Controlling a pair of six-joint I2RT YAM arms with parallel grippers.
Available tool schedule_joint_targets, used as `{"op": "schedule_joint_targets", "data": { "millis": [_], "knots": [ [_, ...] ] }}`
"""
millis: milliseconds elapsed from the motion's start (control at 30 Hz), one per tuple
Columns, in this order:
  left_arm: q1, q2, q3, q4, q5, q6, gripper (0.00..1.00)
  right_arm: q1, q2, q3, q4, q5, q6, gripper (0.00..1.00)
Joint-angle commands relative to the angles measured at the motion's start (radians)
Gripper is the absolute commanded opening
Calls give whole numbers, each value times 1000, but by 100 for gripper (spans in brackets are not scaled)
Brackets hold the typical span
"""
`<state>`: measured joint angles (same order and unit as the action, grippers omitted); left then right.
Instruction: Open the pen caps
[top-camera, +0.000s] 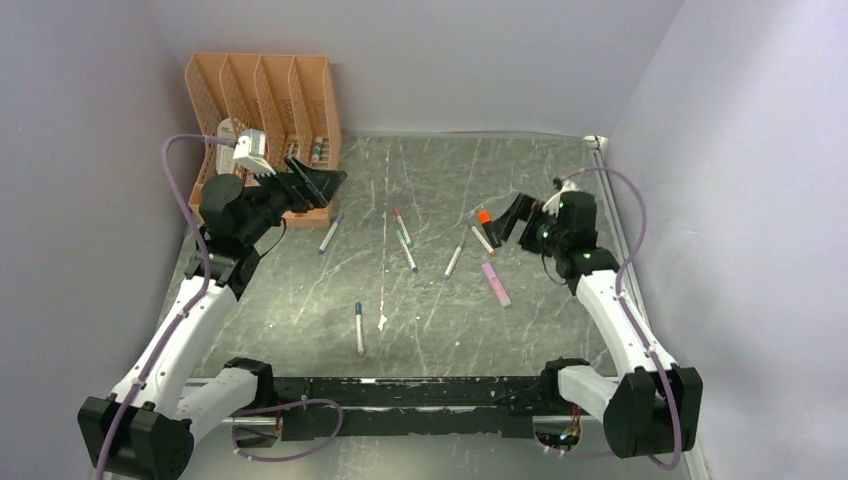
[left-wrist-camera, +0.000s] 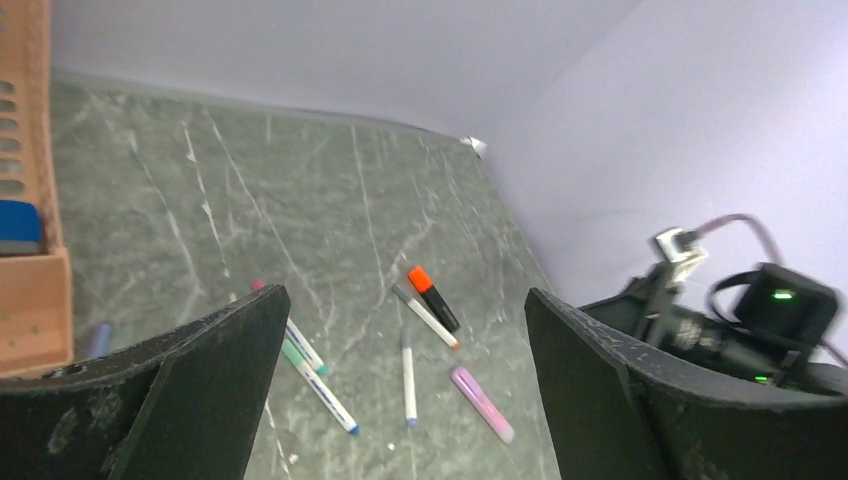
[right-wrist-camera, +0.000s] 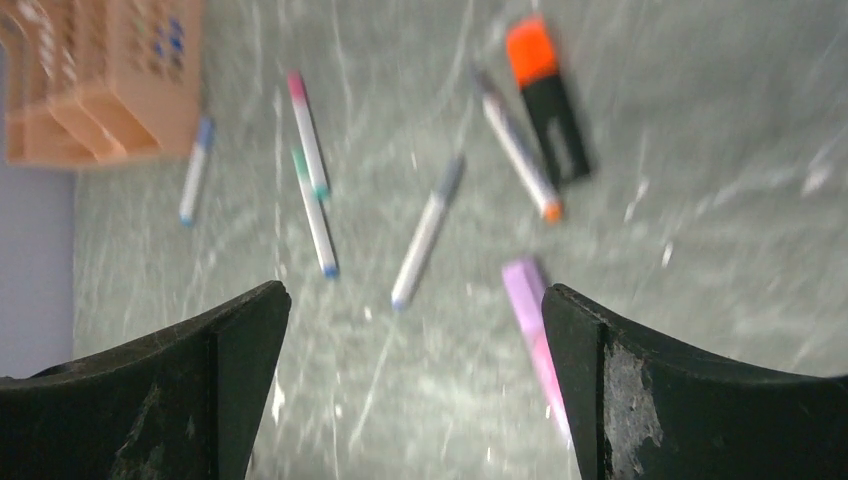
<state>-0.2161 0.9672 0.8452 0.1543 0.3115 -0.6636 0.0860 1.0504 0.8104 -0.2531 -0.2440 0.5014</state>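
Note:
I should move my left gripper back from beside the organizer next and lower it onto the lone blue-capped pen, because that pen is clear of the other pens on the tabletop.
Several capped pens lie on the grey-green marble table (top-camera: 560, 180). An orange cap (top-camera: 484, 216) sits on a black highlighter. A pale purple highlighter (top-camera: 496, 284) lies below it. The thin white pens carry a pink cap (right-wrist-camera: 296, 84), a teal cap (right-wrist-camera: 299, 160), a grey cap (right-wrist-camera: 452, 175) and a blue cap (right-wrist-camera: 204, 130). Another blue-capped pen (top-camera: 359, 327) lies alone nearer the arms. My left gripper (top-camera: 325, 180) is open and empty, raised at the table's left (left-wrist-camera: 407, 300). My right gripper (top-camera: 510, 215) is open and empty, hovering over the purple highlighter (right-wrist-camera: 530, 320).
An orange slotted desk organizer (top-camera: 265, 100) stands in the back left corner, right beside my left gripper; it also shows in the left wrist view (left-wrist-camera: 30, 300). Lilac walls close in the back, left and right sides. The right arm (left-wrist-camera: 740, 330) shows in the left wrist view.

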Motion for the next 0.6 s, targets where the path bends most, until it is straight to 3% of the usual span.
{"op": "schedule_joint_targets", "data": {
  "millis": [0, 133, 233, 433, 567],
  "knots": [
    [-31, -13, 86, -236, 67, 5, 100, 0, 3, -114, -38, -183, 78, 100],
    [-31, -58, 72, -330, 146, 46, 100, 22, 21, -140, -103, -116, 12, 100],
    [-31, -71, 82, -405, 141, 41, 100, 91, 39, -151, -150, 32, -27, 100],
    [-29, -21, 110, -494, 190, 46, 99, 387, 39, -140, -178, 273, 58, 97],
    [-29, -37, 33, -519, 211, -1, 100, 522, -27, -141, -201, 308, 154, 89]
  ]
}}
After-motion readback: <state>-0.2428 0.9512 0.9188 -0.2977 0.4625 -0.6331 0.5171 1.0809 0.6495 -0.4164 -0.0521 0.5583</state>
